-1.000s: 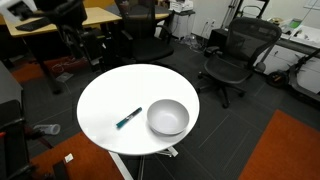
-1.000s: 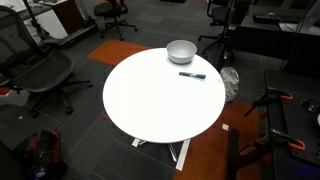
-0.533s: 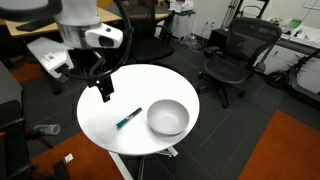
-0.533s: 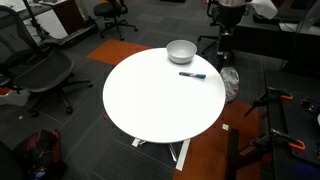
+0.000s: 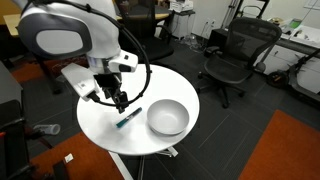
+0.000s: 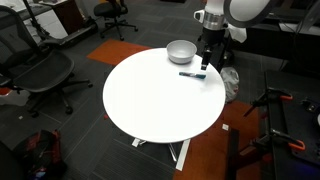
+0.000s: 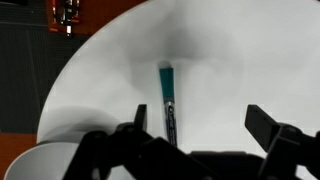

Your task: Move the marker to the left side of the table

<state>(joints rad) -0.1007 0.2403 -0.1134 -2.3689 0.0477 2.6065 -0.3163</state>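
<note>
The gripper shifts to the left in the wrist view and lowers onto the marker's dark middle (image 5: 128, 119) (image 7: 170, 114) next, since the marker lies off-centre between the open fingers.
The teal-green marker (image 5: 128, 119) lies flat on the round white table (image 5: 172, 84), beside the silver-grey bowl (image 5: 167, 118). It also shows in the other exterior view (image 6: 193, 74) and in the wrist view (image 7: 167, 96). My gripper (image 5: 120, 101) hangs just above the marker's end, open and empty. In the wrist view the gripper (image 7: 203, 122) has its jaws wide apart. The marker lies close to one of the fingers (image 7: 140, 114) and points away from the camera. The gripper also shows near the bowl in an exterior view (image 6: 204, 66).
The bowl (image 6: 181, 51) stands near the table's edge and shows at the lower corner of the wrist view (image 7: 45, 160). Black office chairs (image 5: 235, 55) (image 6: 40, 70) ring the table. A wooden desk (image 5: 40, 22) stands behind. Orange carpet (image 5: 290, 150) lies beside the table.
The arm has swung into view and come down over the table, from off the table to just above the marker. The marker and bowl have not moved.
</note>
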